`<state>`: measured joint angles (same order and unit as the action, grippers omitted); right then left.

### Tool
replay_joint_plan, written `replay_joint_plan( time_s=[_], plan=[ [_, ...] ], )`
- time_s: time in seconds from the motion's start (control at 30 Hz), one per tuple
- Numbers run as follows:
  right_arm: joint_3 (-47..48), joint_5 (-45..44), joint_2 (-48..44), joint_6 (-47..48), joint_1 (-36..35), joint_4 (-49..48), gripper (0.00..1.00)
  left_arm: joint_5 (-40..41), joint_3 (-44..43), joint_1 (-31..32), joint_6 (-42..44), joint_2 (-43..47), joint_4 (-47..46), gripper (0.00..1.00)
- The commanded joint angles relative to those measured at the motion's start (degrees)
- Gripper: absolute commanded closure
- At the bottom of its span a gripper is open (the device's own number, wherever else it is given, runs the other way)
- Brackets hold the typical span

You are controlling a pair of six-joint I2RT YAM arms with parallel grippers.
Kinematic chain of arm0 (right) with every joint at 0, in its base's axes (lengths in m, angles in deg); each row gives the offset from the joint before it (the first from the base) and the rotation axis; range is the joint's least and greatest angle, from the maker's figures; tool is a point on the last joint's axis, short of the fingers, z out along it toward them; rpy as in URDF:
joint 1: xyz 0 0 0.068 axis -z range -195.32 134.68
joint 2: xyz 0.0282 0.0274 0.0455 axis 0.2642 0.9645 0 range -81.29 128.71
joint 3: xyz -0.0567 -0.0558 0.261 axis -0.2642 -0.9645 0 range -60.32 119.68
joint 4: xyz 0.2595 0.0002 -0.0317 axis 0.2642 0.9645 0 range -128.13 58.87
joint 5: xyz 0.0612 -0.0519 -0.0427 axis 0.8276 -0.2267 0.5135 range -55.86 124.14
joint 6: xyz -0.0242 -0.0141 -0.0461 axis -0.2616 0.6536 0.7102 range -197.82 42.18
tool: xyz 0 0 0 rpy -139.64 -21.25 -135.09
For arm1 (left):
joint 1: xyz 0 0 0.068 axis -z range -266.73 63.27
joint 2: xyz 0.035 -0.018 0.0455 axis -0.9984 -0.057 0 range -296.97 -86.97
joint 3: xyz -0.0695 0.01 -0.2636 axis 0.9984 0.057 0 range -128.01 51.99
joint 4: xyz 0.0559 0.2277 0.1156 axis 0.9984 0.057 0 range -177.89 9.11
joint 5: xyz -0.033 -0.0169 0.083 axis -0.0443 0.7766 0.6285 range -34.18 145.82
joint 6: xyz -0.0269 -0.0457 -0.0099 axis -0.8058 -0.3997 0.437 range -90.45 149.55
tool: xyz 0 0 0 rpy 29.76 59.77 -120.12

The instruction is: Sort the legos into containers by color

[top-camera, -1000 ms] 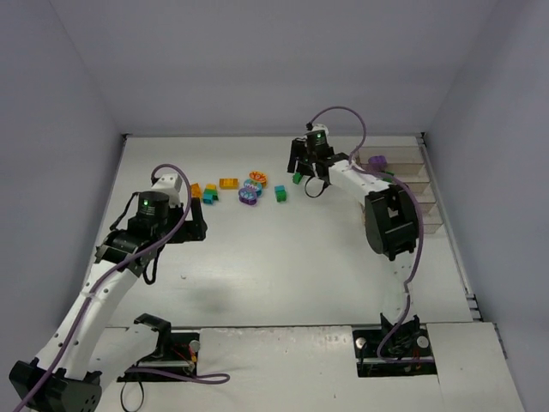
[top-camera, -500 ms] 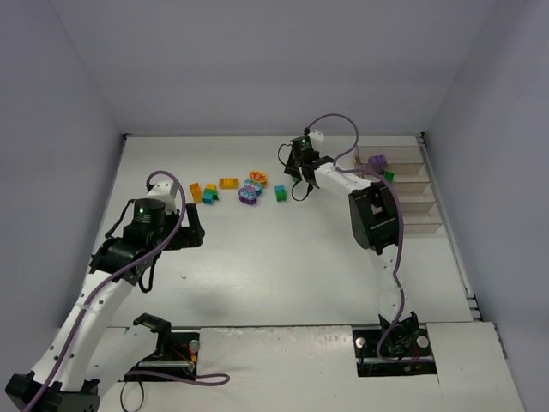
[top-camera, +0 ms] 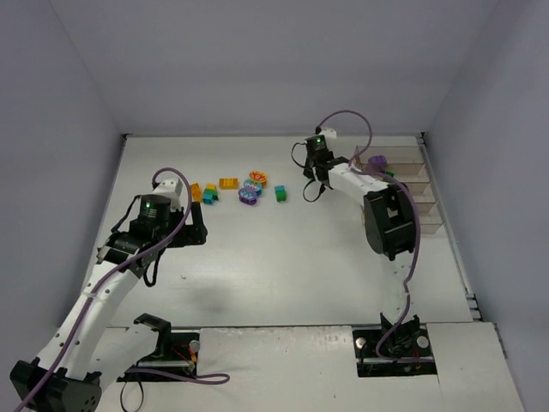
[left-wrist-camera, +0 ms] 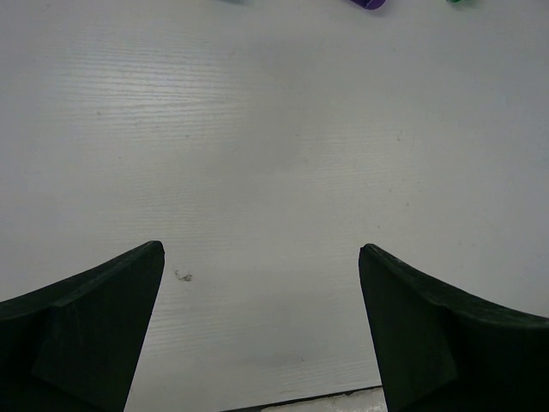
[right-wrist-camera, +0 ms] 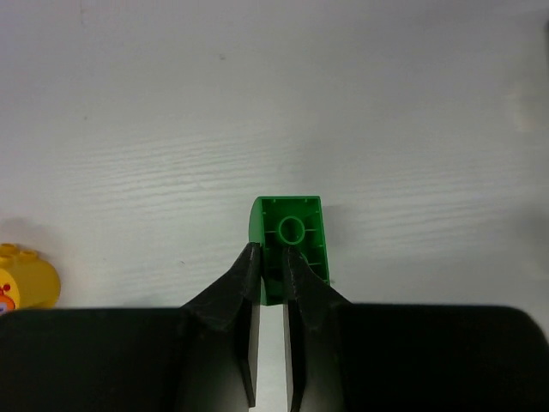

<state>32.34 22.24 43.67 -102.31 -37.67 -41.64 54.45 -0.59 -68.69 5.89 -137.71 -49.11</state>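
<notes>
The bin beside the farthest one already shows green inside, so I'll lift my right gripper and lower it over that bin before releasing the small green lego [right-wrist-camera: 296, 232].
In the right wrist view my right gripper [right-wrist-camera: 272, 253] is shut on a wall of a small green lego [right-wrist-camera: 296, 232], hollow underside facing the camera, just above the white table. From above, this gripper [top-camera: 311, 172] sits right of the loose legos, and the green lego is hidden under it. Orange legos [top-camera: 228, 183], a purple and teal one [top-camera: 249, 194] and a teal one [top-camera: 280, 193] lie in a cluster at the back. The containers [top-camera: 410, 184] stand at the right edge, a purple lego [top-camera: 377, 161] in the farthest bin. My left gripper [left-wrist-camera: 262, 253] is open over bare table.
An orange rounded lego [right-wrist-camera: 26, 279] lies left of the right gripper. The enclosure's white walls close in the table on three sides. The left arm [top-camera: 146, 227] reaches over the table's left half, short of the lego cluster.
The right gripper has shut on the green lego, after swinging left and then back to the right. The left arm shifted slightly and its gripper stayed open.
</notes>
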Motion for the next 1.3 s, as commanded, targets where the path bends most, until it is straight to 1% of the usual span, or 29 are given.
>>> replay_joint_plan(
  time_s=[0.0,0.17,0.23,0.33,0.47,0.57,0.67,0.8,0.97,1.17,1.27],
  plan=[
    [-3.2,0.0,-15.3,5.7,5.9,-3.3,1.0,-0.7,-2.1,0.2,-0.3,-0.9,-4.4,0.11],
    [-9.7,4.2,-24.4,8.8,12.7,-2.9,1.0,-1.8,-1.7,0.2,-0.9,-2.1,-6.0,0.11],
    [-11.5,4.3,-26.0,9.0,14.7,-2.7,1.0,-2.1,-1.6,0.2,-1.0,-2.4,-6.7,0.11],
    [-15.9,4.3,-28.9,6.2,20.8,-2.7,1.0,-2.4,-2.1,0.2,-1.1,-3.0,-7.4,0.11],
    [-17.3,5.7,-28.5,3.7,26.5,-2.7,1.0,-2.4,-2.4,0.2,-1.1,-3.3,-7.4,0.11],
    [-17.4,6.4,-26.4,1.3,28.8,-3.0,1.0,-2.6,-2.3,0.2,-1.1,-3.1,-7.1,0.11],
    [-17.3,6.6,-23.9,-2.0,29.9,-3.9,1.0,-2.2,-2.3,0.2,-1.2,-2.8,-6.5,0.11],
    [-17.1,7.5,-21.7,-4.4,30.4,-7.5,1.0,-1.8,-2.0,0.2,-1.2,-2.1,-5.6,0.11],
    [-15.3,8.3,-18.5,-8.2,30.4,-7.7,0.99,-1.4,-1.6,0.2,-1.6,-1.3,-4.9,0.11],
    [-15.3,8.9,-16.5,-10.3,30.4,-7.7,0.87,-1.1,-1.3,0.2,-1.9,-0.9,-4.6,0.11],
    [-15.0,10.9,-16.2,-8.8,30.3,-8.3,0.77,-0.8,-1.2,0.2,-1.9,-1.1,-4.6,0.11]
  ],
)
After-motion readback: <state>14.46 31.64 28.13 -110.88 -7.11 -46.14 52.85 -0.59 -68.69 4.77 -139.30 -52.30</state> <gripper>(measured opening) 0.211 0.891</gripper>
